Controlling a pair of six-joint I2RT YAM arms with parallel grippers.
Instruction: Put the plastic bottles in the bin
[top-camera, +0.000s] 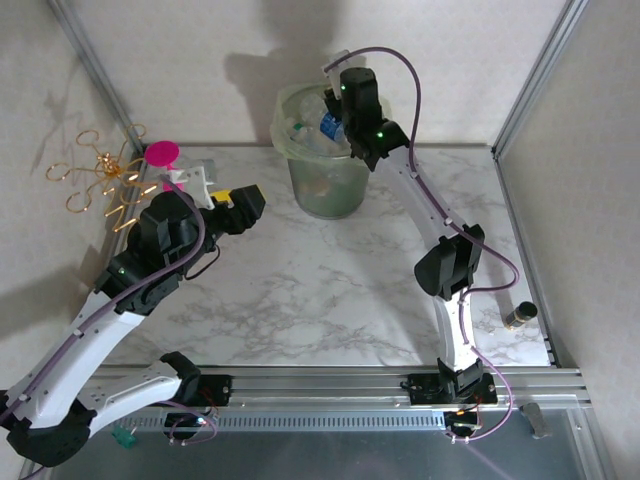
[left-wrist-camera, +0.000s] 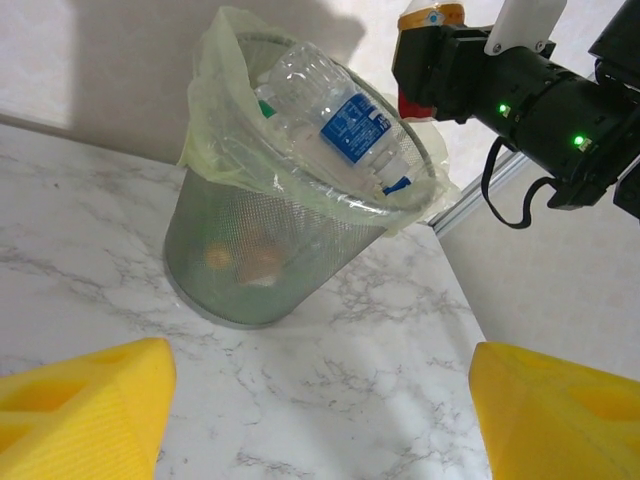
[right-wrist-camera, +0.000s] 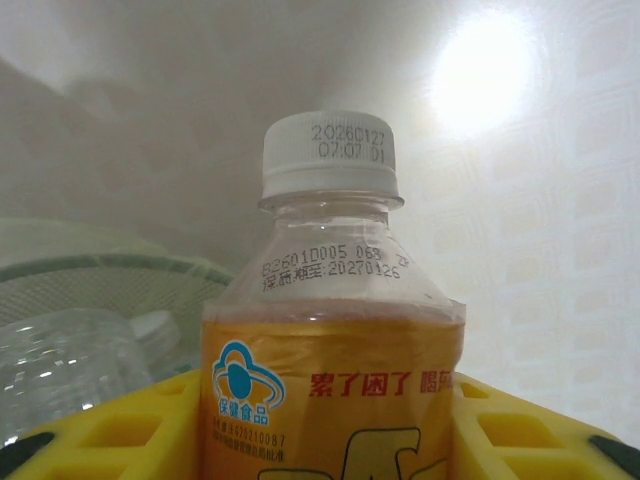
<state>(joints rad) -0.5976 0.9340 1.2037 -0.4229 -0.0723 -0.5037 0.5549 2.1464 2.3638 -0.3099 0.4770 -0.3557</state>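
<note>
I will lower my right gripper next toward the bin's far rim below it, moving a little away from the blue-labelled bottle that fills the bin's middle. Then I will let go of the upright orange-labelled bottle.
The pale-green bin (top-camera: 325, 190) with a liner bag stands at the back of the marble table. It is piled to the rim with bottles. A clear bottle with a blue label (left-wrist-camera: 348, 122) lies on top. My right gripper (top-camera: 336, 85) hovers over the bin's far rim, shut on an orange-labelled bottle with a white cap (right-wrist-camera: 330, 330). That bottle stands upright between the yellow fingers (right-wrist-camera: 110, 430), with the bin's rim (right-wrist-camera: 100, 265) below on the left. My left gripper (top-camera: 235, 205) is open and holds nothing. It points at the bin (left-wrist-camera: 250, 240) from the left, well short of it.
A pink balloon-shaped ornament (top-camera: 160, 153) with gold wire (top-camera: 95, 175) sits at the back left, behind my left arm. A small dark cylinder (top-camera: 520, 316) lies near the table's right edge. Aluminium frame posts and walls close in the back and sides.
</note>
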